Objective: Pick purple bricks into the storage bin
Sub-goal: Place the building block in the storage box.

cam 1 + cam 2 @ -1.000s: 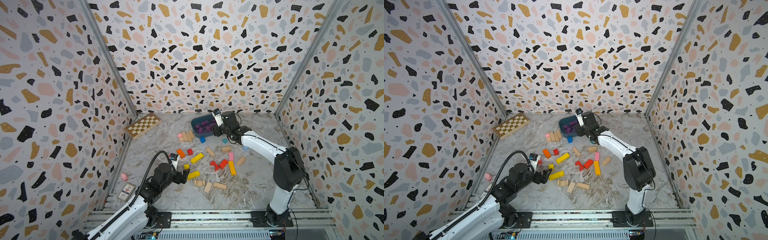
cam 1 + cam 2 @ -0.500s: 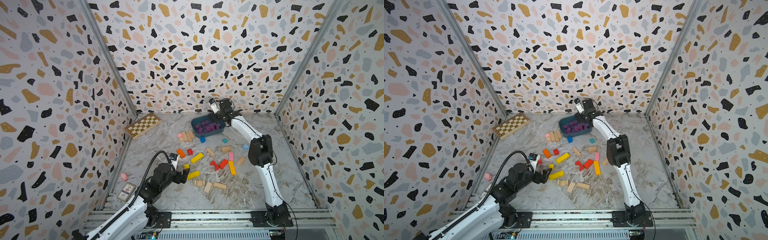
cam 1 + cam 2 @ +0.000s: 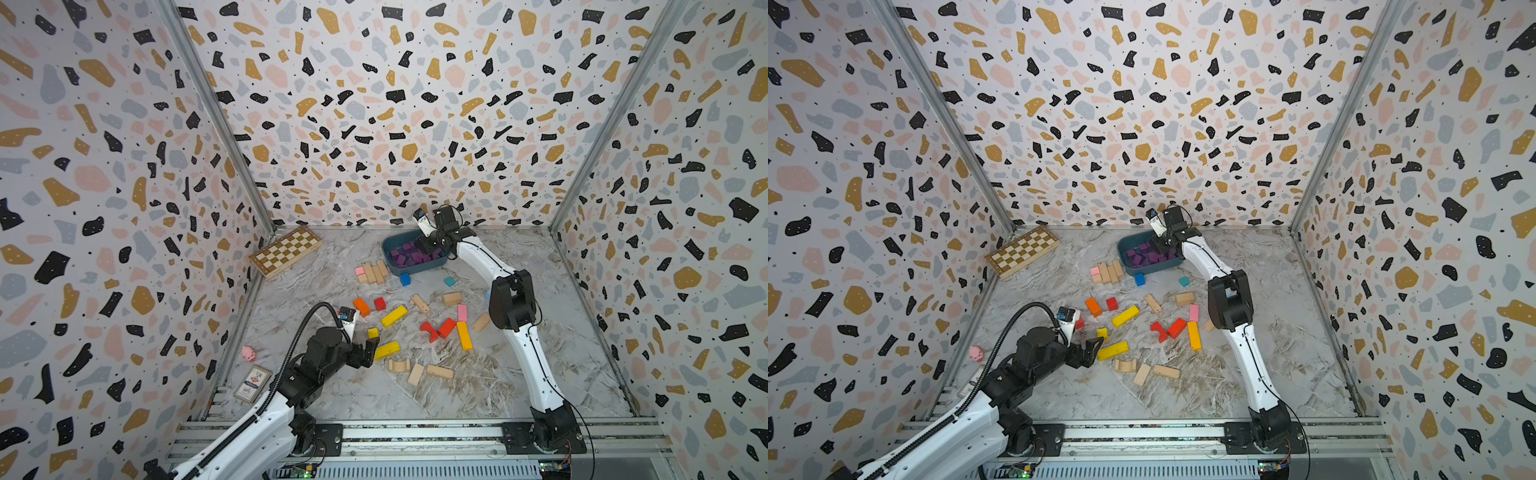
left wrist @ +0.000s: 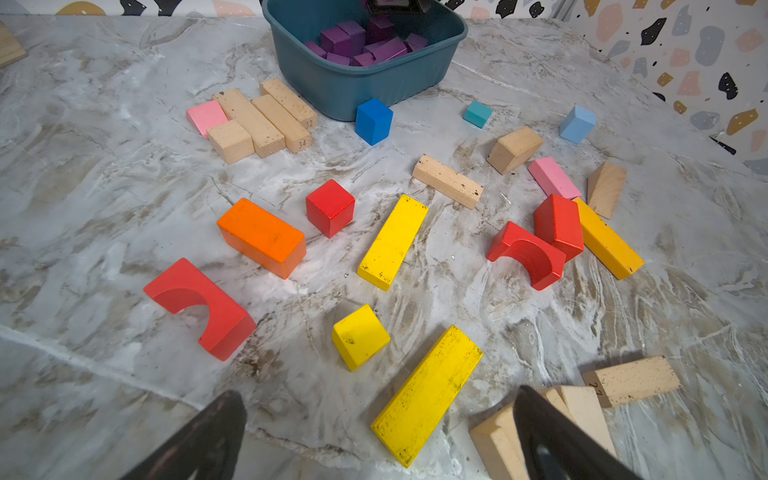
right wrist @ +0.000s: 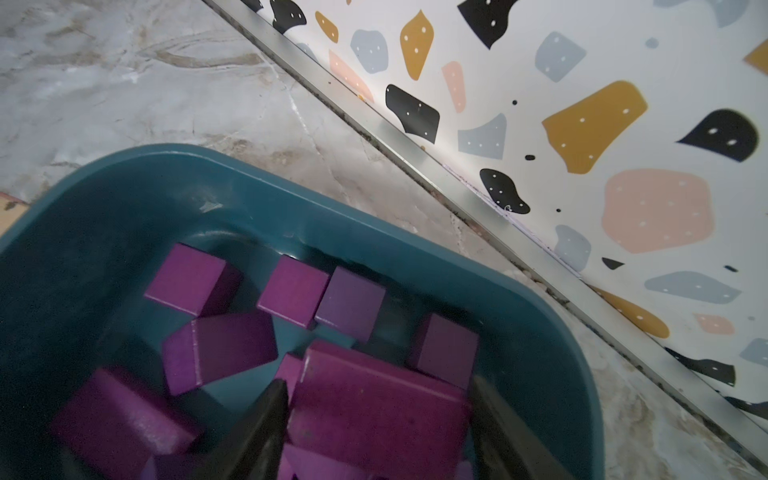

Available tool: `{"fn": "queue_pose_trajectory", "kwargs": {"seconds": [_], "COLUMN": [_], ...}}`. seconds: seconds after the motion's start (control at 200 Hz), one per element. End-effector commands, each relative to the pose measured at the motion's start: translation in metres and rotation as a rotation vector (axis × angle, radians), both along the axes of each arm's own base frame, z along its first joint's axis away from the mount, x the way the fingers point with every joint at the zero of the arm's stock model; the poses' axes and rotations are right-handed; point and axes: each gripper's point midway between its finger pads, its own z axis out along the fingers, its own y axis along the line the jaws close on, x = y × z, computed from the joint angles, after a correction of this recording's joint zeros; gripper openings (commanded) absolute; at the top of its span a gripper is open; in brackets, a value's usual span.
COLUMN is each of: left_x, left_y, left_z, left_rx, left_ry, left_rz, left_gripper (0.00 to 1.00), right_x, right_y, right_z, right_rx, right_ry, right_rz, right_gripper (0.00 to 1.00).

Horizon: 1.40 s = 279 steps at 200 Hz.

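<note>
Next, the right gripper draws the wide purple brick (image 5: pixel 374 415) back over the purple bricks in the bin's middle and releases it, since it hangs nearer the bin's far side.
The teal storage bin (image 3: pixel 388 249) (image 3: pixel 1123 253) stands at the back of the table near the rear wall, with several purple bricks (image 3: pixel 405 255) (image 3: pixel 1142 257) (image 4: pixel 357 41) (image 5: pixel 291 291) lying inside. My right gripper (image 3: pixel 428 245) (image 3: pixel 1160 245) (image 5: pixel 378 384) hangs just inside the bin (image 5: pixel 124 199), shut on a wide purple brick (image 5: pixel 374 415) above the others. At the front left my left gripper (image 3: pixel 372 349) (image 3: pixel 1096 349) (image 4: pixel 380 395) is open and empty, low over the table beside a long yellow block (image 4: pixel 428 395). No purple brick shows outside the bin (image 4: pixel 353 83).
Red, orange, yellow, pink, blue and plain wooden blocks (image 3: pixel 392 316) lie scattered across the middle of the table. A chessboard (image 3: pixel 286 250) lies at the back left. A pink pig (image 3: pixel 248 353) and a card pack (image 3: pixel 252 383) sit by the left wall.
The right arm's elbow has risen and swung in toward the middle, while its gripper stayed at the bin with the purple brick. The left arm has not moved.
</note>
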Motion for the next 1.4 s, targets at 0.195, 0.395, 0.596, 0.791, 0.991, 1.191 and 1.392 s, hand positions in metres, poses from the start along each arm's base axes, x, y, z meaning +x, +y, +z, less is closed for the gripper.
{"fn": "queue_pose_trajectory", "kwargs": {"seconds": [0.195, 0.395, 0.596, 0.791, 0.991, 1.191, 1.392], "left_x": [0.004, 0.004, 0.003, 0.003, 0.003, 0.003, 0.003], "left_y": [-0.001, -0.002, -0.001, -0.001, -0.002, -0.001, -0.001], "left_z": [0.004, 0.004, 0.004, 0.004, 0.004, 0.004, 0.004], "left_rx": [-0.014, -0.016, -0.016, -0.016, -0.015, -0.015, -0.014], "left_ry": [-0.023, -0.023, -0.024, -0.024, -0.023, -0.022, -0.025], "left_rz": [0.003, 0.002, 0.002, 0.002, 0.001, 0.003, 0.007], "left_gripper": [0.99, 0.99, 0.99, 0.99, 0.99, 0.99, 0.99], "right_x": [-0.024, -0.048, -0.055, -0.054, -0.051, -0.050, -0.051], "right_y": [0.005, 0.020, 0.031, 0.031, 0.031, 0.029, 0.027], "right_z": [0.032, 0.045, 0.048, 0.042, 0.045, 0.048, 0.059], "right_rx": [0.042, 0.042, 0.038, 0.035, 0.039, 0.045, 0.054], "right_ry": [-0.008, -0.034, -0.019, 0.004, -0.001, -0.002, -0.016], "right_rz": [0.024, 0.050, 0.060, 0.041, 0.033, 0.026, 0.026], "right_gripper": [0.38, 0.38, 0.38, 0.44, 0.52, 0.65, 0.77]}}
